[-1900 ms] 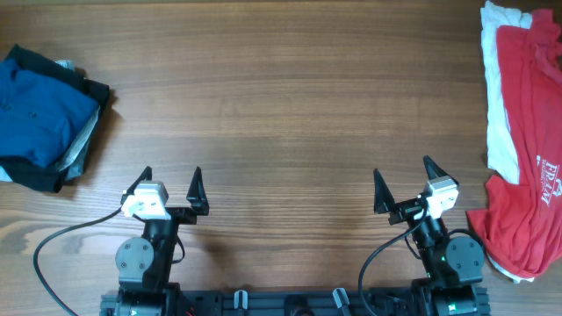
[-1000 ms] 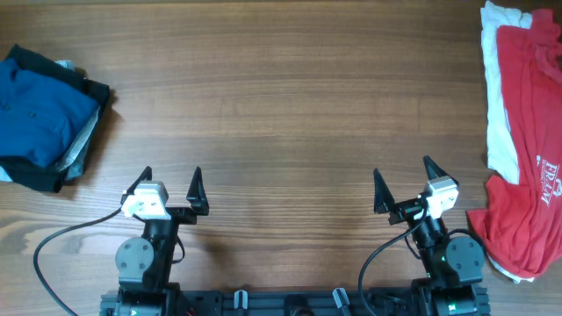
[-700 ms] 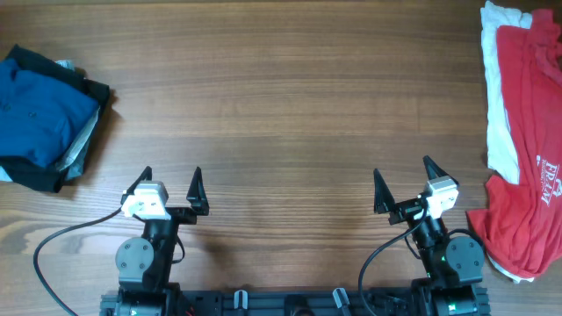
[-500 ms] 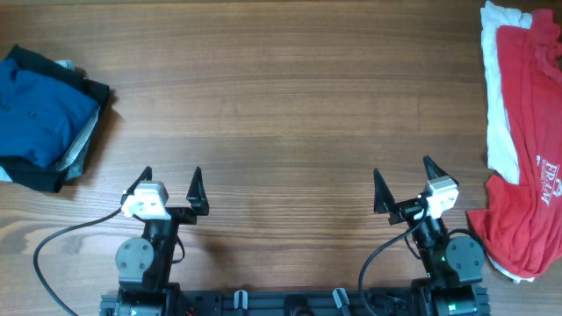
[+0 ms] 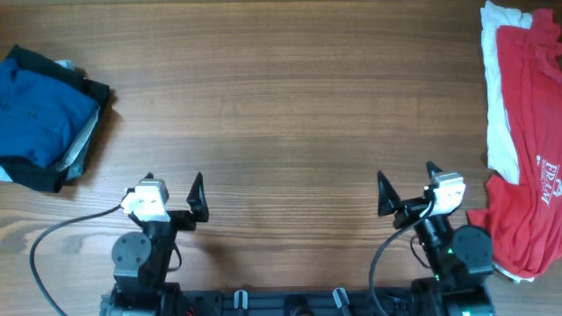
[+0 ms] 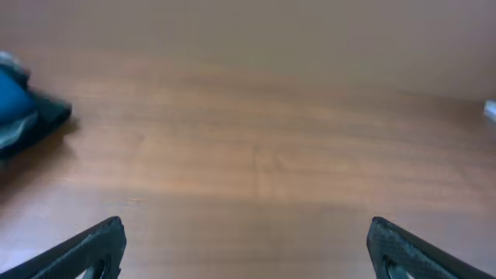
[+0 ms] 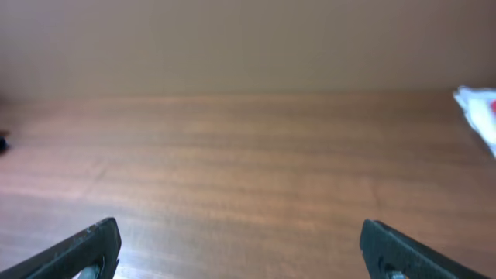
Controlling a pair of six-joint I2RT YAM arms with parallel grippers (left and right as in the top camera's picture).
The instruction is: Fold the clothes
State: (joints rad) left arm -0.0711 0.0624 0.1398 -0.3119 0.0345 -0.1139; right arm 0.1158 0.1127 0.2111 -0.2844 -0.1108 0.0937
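My right gripper should first tip downward, then move toward the pile and come down on the red shirt's corner, so that its fingers point down at the cloth they need to grip.
A pile of unfolded clothes lies at the table's right edge: a red shirt [image 5: 534, 149] over a white garment [image 5: 497, 105]. A stack of folded clothes with a blue shirt [image 5: 35, 110] on top sits at the left edge; its dark corner shows in the left wrist view [image 6: 23, 116]. My left gripper [image 5: 172, 186] is open and empty near the front edge, left of centre. My right gripper [image 5: 406, 184] is open and empty near the front edge, just left of the red shirt. A bit of the pile shows at the right of the right wrist view [image 7: 482, 108].
The wooden table [image 5: 290, 105] spreads between the two piles. A cable [image 5: 61, 241] curves from the left gripper's wrist out to the left and down to the front edge.
Both arms have shifted slightly toward the front edge; the grippers stay open. The clothes have not moved.
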